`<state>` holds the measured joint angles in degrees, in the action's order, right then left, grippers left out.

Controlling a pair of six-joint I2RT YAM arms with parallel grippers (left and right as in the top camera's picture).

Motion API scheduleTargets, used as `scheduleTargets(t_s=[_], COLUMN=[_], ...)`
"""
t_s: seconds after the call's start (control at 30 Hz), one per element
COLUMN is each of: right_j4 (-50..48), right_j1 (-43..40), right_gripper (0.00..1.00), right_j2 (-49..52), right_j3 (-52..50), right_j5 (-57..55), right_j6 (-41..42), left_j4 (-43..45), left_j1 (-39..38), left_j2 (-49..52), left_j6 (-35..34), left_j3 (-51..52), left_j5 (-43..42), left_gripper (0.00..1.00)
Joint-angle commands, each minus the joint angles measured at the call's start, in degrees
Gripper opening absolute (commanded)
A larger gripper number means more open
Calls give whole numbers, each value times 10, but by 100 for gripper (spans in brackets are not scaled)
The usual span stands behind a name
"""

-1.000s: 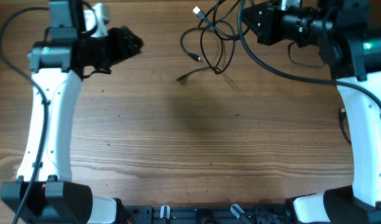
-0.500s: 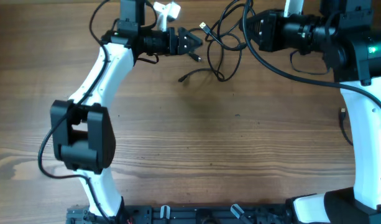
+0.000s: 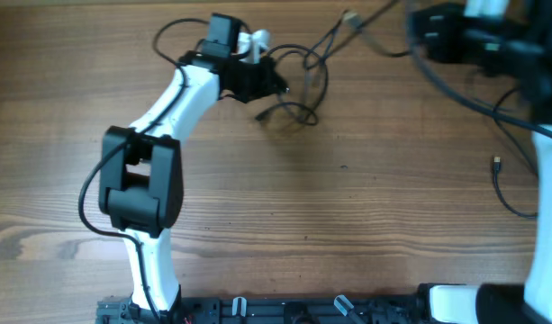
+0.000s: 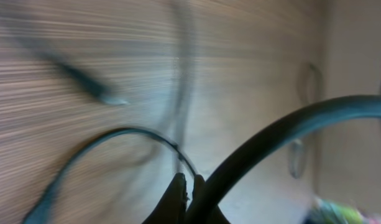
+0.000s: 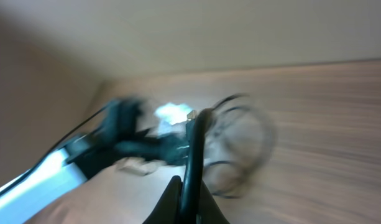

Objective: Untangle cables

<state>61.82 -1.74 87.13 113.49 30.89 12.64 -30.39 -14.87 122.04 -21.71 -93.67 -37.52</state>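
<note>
My right gripper should next pull the piece of cable point(image 3: 334, 36) away from the loops, far to the right point(image 3: 517, 146) in the overhead view, lower and release.
The cables point(image 3: 304, 85) lie as loose black loops at the table's top centre, with one plug end point(image 3: 261, 115) lying on the wood. My left gripper point(image 3: 277, 85) sits at the loops' left edge. In the left wrist view it point(image 4: 189, 179) is shut on a thin cord point(image 4: 125, 132) that arcs up from its tips. My right gripper point(image 5: 189, 180) is shut on a black cord point(image 5: 195, 140) that runs up between its fingers toward the blurred loops point(image 5: 243, 143). From the loops, a strand point(image 3: 334, 36) stretches toward the blurred right arm point(image 3: 474, 40) at the top right.
A thicker black cable point(image 4: 283, 127) crosses close in front of the left wrist camera. Another thin cord with a small plug point(image 3: 497, 163) lies near the table's right edge. The left arm point(image 3: 149, 171) slants across the left half of the table.
The left arm swung in from the far left to the loops and shut on a cord. The right arm pulled back to the right with its cord, drawing the loops out.
</note>
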Motion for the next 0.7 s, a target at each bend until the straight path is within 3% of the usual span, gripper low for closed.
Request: scheduleTargets(t_s=[0.0, 0.07, 0.13, 0.23, 0.33, 0.4, 0.43, 0.5, 0.67], right_j4=[34, 59, 61, 60, 34, 15, 13, 9, -3], right_j1=[-122, -175, -159, -113, -120, -181, -243, -330, -474], right_gripper=[4, 4, 4, 4, 4, 4, 4, 4, 4], right_j2=[-53, -46, -33, -14, -14, -16, -15, -12, 28], right_j3=[10, 7, 4, 4, 4, 5, 5, 4, 4], right_j5=[-65, -13, 79, 79, -38, -58, -58, -58, 14], right_j6=[17, -26, -89, -96, -7, 31, 55, 71, 66], left_j4=[-26, -25, -25, -27, -39, -86, -125, -174, -216], left_j1=[59, 91, 98, 89, 94, 105, 115, 146, 244], left_j2=[-23, -103, -187, -284, -339, -350, -345, -330, -301], left_j6=[34, 35, 35, 35, 35, 18, -26, -81, -109], left_j3=[-1, -1, -1, -1, -1, -1, -1, -1, -1], left_j5=[86, 72, 57, 61, 221, 413, 551, 702, 706], left_gripper=[4, 4, 4, 4, 4, 4, 4, 4, 4])
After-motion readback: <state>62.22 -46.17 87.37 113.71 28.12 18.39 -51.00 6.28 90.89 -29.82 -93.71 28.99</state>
